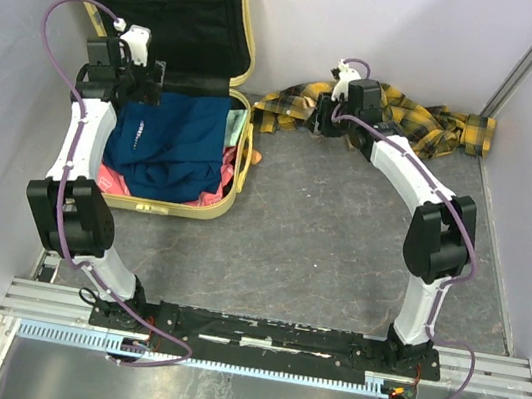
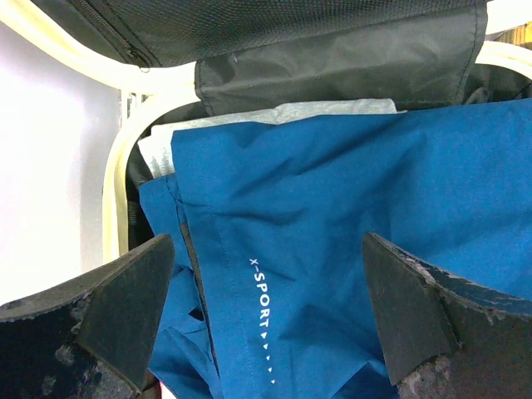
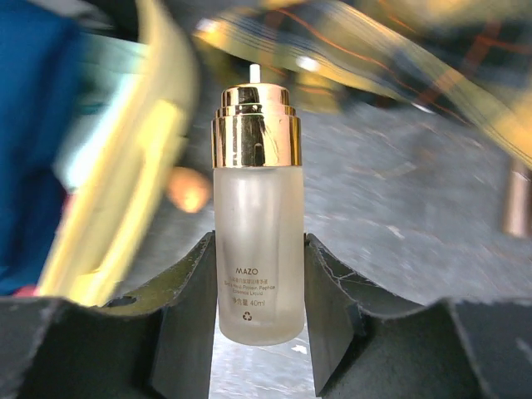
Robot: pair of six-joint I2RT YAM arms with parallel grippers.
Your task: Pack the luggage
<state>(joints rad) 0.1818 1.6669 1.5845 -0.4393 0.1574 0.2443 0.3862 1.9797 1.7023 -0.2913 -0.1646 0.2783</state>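
My right gripper will next swing back and to the left in the top view, turning as it goes, to the luggage's near corner (image 1: 212, 199), which is bare of blue garment (image 1: 174, 139), and let go.
The luggage (image 1: 158, 209) lies open at the back left, its black-lined lid upright against the wall. A blue garment (image 1: 174, 139) printed "X-SPORT" fills it, over something pink. My left gripper (image 1: 147, 85) hangs just above the blue garment (image 2: 349, 191); in the left wrist view it (image 2: 268, 249) stands wide open with nothing between its fingers. My right gripper (image 1: 321, 117) is to the right of the luggage, by the plaid cloth. In the right wrist view it (image 3: 259, 245) is shut on a frosted glass bottle (image 3: 256, 208) with a gold collar, held level off the floor.
A yellow-and-black plaid cloth (image 1: 420, 123) lies crumpled along the back wall. A small pale object (image 1: 255, 157) sits on the grey floor by the luggage's right rim (image 3: 158, 125). A white cloth (image 2: 332, 112) shows under the blue garment. Walls close in on three sides.
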